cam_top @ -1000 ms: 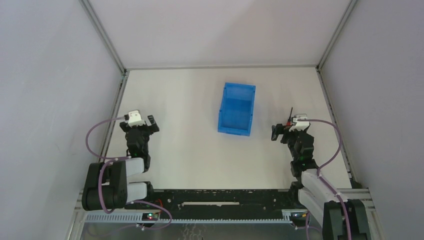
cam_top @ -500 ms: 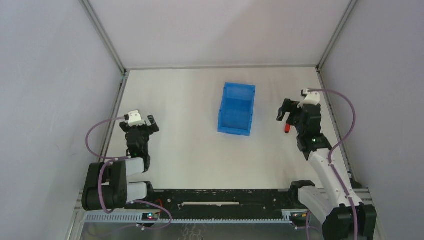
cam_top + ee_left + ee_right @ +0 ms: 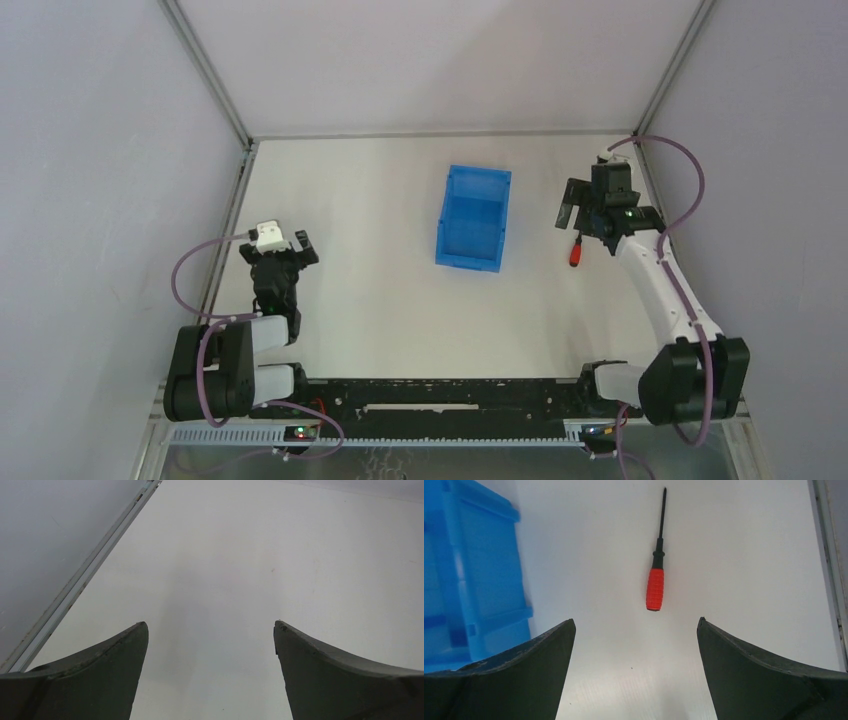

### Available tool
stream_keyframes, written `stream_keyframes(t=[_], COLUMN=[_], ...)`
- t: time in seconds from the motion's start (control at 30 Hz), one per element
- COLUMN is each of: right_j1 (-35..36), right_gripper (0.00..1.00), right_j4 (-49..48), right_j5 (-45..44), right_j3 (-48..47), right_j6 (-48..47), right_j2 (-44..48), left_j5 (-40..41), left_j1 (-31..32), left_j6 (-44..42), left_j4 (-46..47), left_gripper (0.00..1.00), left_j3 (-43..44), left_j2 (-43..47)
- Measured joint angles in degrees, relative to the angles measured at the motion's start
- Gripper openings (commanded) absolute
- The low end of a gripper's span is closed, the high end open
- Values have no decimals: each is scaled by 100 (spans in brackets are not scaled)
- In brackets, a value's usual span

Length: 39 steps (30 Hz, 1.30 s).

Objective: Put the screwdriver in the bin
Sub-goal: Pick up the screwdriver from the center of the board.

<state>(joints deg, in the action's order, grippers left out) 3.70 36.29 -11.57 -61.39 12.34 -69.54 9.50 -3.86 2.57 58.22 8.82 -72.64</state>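
The screwdriver's red handle (image 3: 575,255) (image 3: 655,588) gets my right gripper lowered onto it next, and the fingers close across it, since bare table on both sides leaves them room.
The screwdriver (image 3: 577,255), with a red handle and thin black shaft, lies flat on the white table right of the blue bin (image 3: 470,262). In the right wrist view the screwdriver (image 3: 655,587) lies ahead of my fingers with its shaft pointing away, and the bin (image 3: 474,565) fills the left edge. My right gripper (image 3: 600,215) hangs above the table over the screwdriver's far end, jaws wide open and holding nothing (image 3: 635,622). My left gripper (image 3: 280,250) rests low at the left, open over bare table (image 3: 210,625).
Grey enclosure walls and metal frame rails border the table: one rail (image 3: 826,555) runs close on the right of the screwdriver, another (image 3: 80,580) left of the left gripper. A purple cable (image 3: 690,180) loops off the right arm.
The right arm has stretched out and its gripper has moved away from the bases, uncovering the screwdriver's red handle. The screwdriver, the bin and the left arm have stayed put.
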Motion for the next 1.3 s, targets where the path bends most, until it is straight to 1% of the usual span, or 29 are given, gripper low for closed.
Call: stream_keyframes(t=[0.2,0.5,0.8,1.1,1.3], right_j1=[-33,-264,-625,-708,-739], right_gripper=[100,100,99,97,94], right_j4=[208,234,192,111,15], right_j5=[-59,72,494,614,664], right_j3=[-181,-289,-297,-299,-310], right_j6=[-35,-70,-111,-109,-105], right_j2=[-769,-1709,-2435,-2872,-3115], left_j5=[-2,-2,0,0,-2], left_j1=[0,0,0,0,0], left_j6=[2,0,0,0,2], left_j4=[0,-2,0,-2,-2], left_gripper=[100,100,100,100,100], left_j3=[0,0,0,0,0], left_j2=[0,0,0,0,0])
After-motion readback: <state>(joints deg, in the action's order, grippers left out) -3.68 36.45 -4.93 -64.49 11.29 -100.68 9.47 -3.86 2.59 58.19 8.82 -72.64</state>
